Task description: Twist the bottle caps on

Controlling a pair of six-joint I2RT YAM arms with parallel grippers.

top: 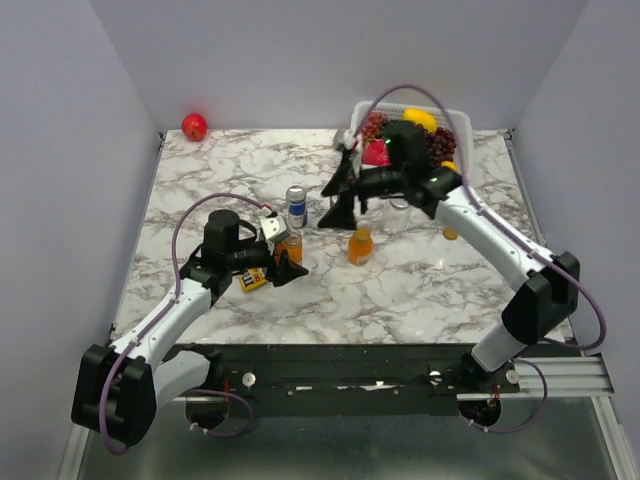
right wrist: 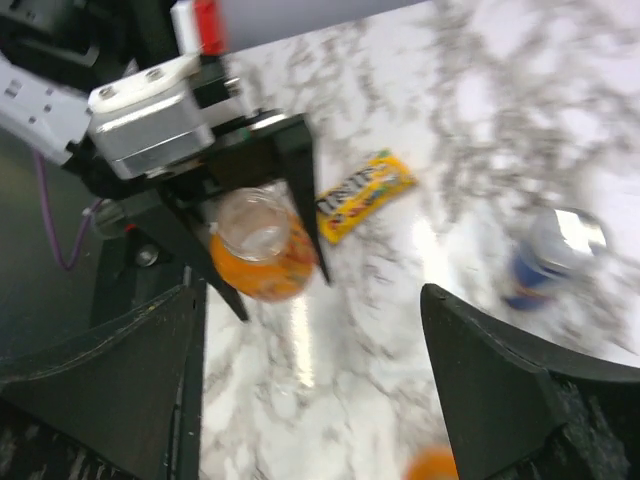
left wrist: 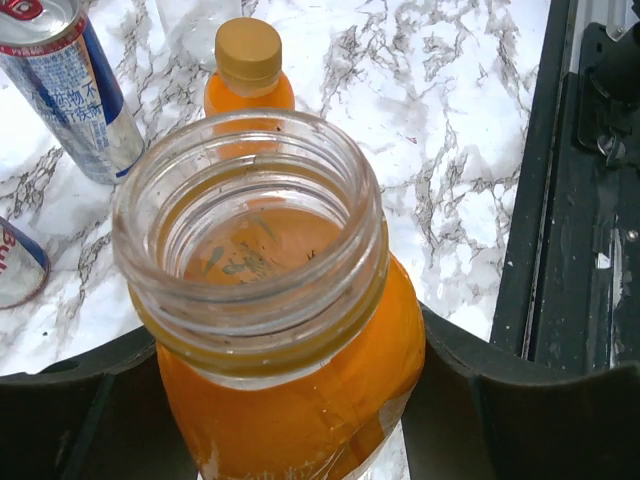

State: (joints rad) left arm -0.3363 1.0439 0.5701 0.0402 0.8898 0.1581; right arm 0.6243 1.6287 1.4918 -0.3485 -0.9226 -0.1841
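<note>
My right gripper is high up and well to the left of the small orange piece [top: 450, 233], which lies past the jar. It needs to move down to the right in the top view onto that piece, since the held bottle is uncapped.
My left gripper [top: 290, 256] is shut on a stubby bottle of orange liquid [top: 289, 246] standing on the marble table. In the left wrist view this bottle [left wrist: 290, 380] has an open mouth with no cap, and it sits between my gripper's jaws [left wrist: 285, 400]. A second orange bottle [top: 360, 245] stands to its right with an orange-gold cap [left wrist: 248, 52] on it. My right gripper [top: 343, 198] hovers open and empty above the table between the two bottles [right wrist: 310, 385]. A clear glass jar [top: 400, 214] stands under the right arm. A small orange round piece [top: 450, 233] lies by that arm. The silver lid is out of view.
A blue-and-silver can [top: 296, 205] stands just behind the held bottle. A yellow candy packet [top: 252, 279] lies at its near left. A white basket [top: 462, 122] of fruit stands at the back right and a red apple [top: 194, 126] at the back left.
</note>
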